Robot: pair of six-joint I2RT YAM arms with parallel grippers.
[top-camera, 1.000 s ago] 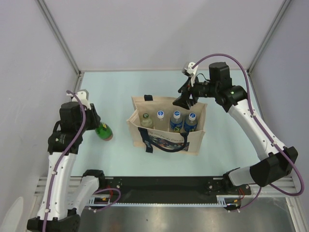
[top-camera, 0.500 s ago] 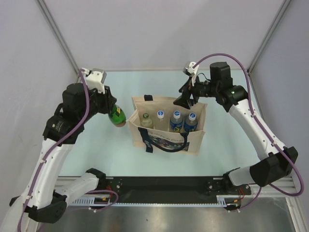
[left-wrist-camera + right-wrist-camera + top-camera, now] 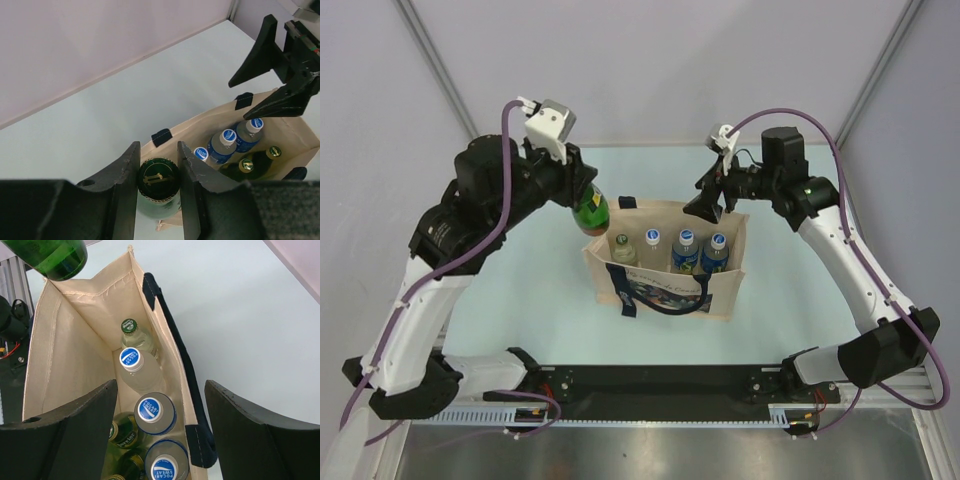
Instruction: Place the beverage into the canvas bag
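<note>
The free near part of the bag's bottom lies below my left gripper, to its right in the top view, so it should next move across and down to release the bottle.
The beverage, a green glass bottle (image 3: 591, 213) with a dark cap (image 3: 159, 179), hangs upright in my left gripper (image 3: 578, 192), whose jaws are shut on its neck (image 3: 157, 148). It is in the air over the left rear corner of the canvas bag (image 3: 722, 293). The bag is a beige tote with navy handles; it stands open in mid-table (image 3: 200, 122). My right gripper (image 3: 711, 205) stands open over the bag's right rear edge. The bag's rear wall and a navy handle (image 3: 195, 440) lie between its spread fingers (image 3: 161, 385). The bottle's base (image 3: 50, 255) shows at the top left of the right wrist view.
Several bottles stand in the bag: blue-capped clear ones (image 3: 685, 240) (image 3: 155, 410) and green ones (image 3: 250, 167). Pale walls with metal posts (image 3: 445, 80) close in the table on three sides. A black rail (image 3: 660, 385) runs along the near edge.
My left arm has lifted the green bottle from the table at the left and carried it up and right to the bag's left rear corner. The right gripper has barely shifted.
</note>
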